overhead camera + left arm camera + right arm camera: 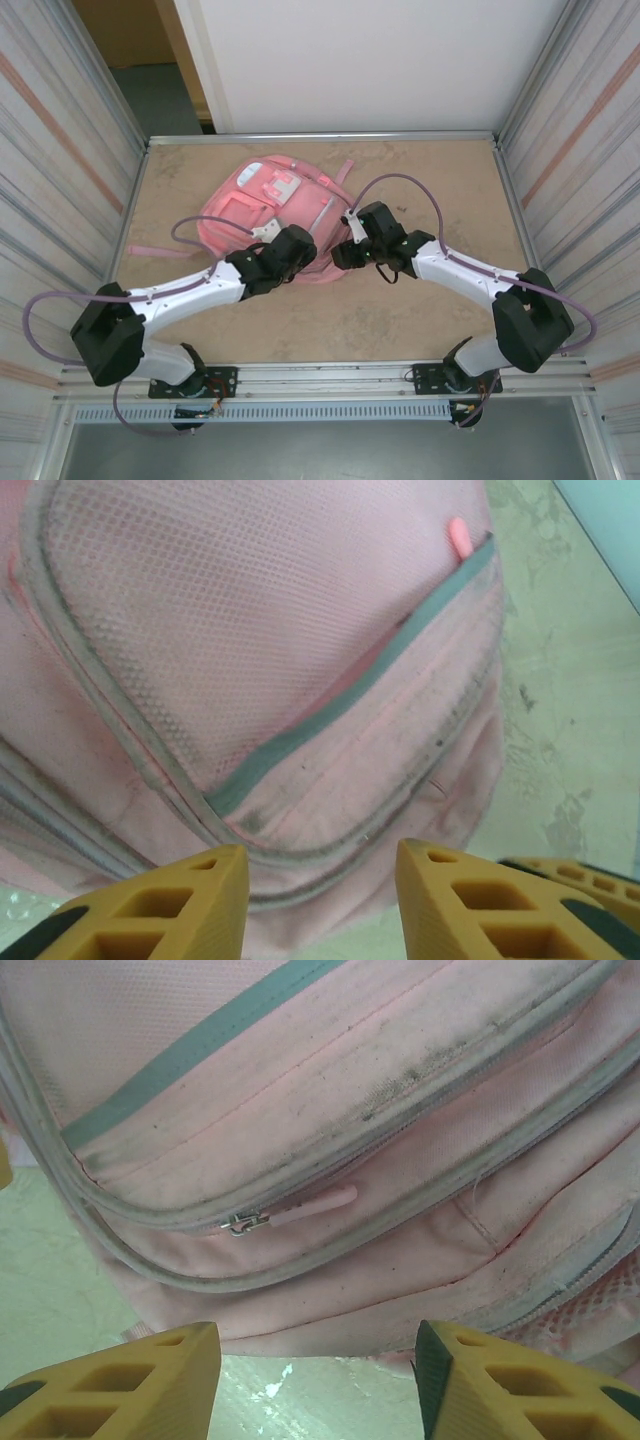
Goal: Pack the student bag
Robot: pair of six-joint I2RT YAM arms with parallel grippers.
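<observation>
My left gripper will go down, fingers open, onto the mesh pocket's bottom corner [207, 808], as the raised grey piping there meets the teal trim close before them.
The student bag [262, 208] is a pink backpack lying flat at the middle back of the table, with light patches on its far end. My left gripper [300, 256] hovers over its near edge. In the left wrist view that gripper [322, 855] stands open, with the bag's [250, 650] bottom seam and grey zip lines lying between the yellow fingers [190, 905]. My right gripper [342, 255] is just to the right of it. Its jaws [315, 1332] are open over bare table, and the bag's [400, 1260] edge lies just ahead. A pink zip pull [305, 1206] lies on a shut zip there.
The table [420, 330] is beige and walled by corrugated metal panels left and right and a white wall behind. A pink strap [150, 250] trails left from the bag. Purple cables loop above both arms. A second pink zip pull [459, 536] shows by a mesh pocket.
</observation>
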